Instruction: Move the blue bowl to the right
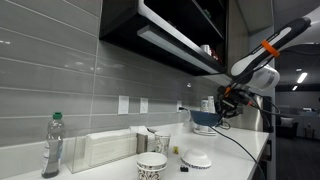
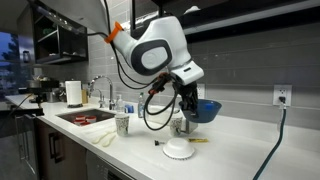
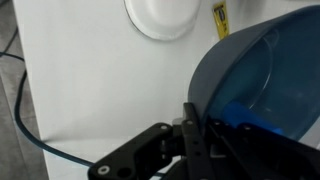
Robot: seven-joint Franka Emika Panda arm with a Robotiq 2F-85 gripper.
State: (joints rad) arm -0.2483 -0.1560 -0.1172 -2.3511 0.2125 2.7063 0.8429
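I should move my gripper away from the white dish toward the black cable and down to release the blue bowl's rim, since open counter lies below it there.
The blue bowl (image 1: 204,117) is a smooth, round, medium-blue bowl held in the air above the white counter. It shows in both exterior views (image 2: 207,108) and fills the right of the wrist view (image 3: 255,80). My gripper (image 1: 223,106) is shut on the bowl's rim, one finger outside the wall and one inside (image 3: 205,130). In an exterior view the gripper (image 2: 189,105) hangs from the white arm just left of the bowl. The bowl is tilted.
An upside-down white bowl (image 2: 179,150) lies on the counter (image 2: 240,150) below, also seen in the wrist view (image 3: 160,17). A patterned white cup (image 1: 151,166), a plastic bottle (image 1: 52,145), a sink (image 2: 85,116), a flat yellow packet (image 3: 221,18) and a black cable (image 3: 30,130) are around.
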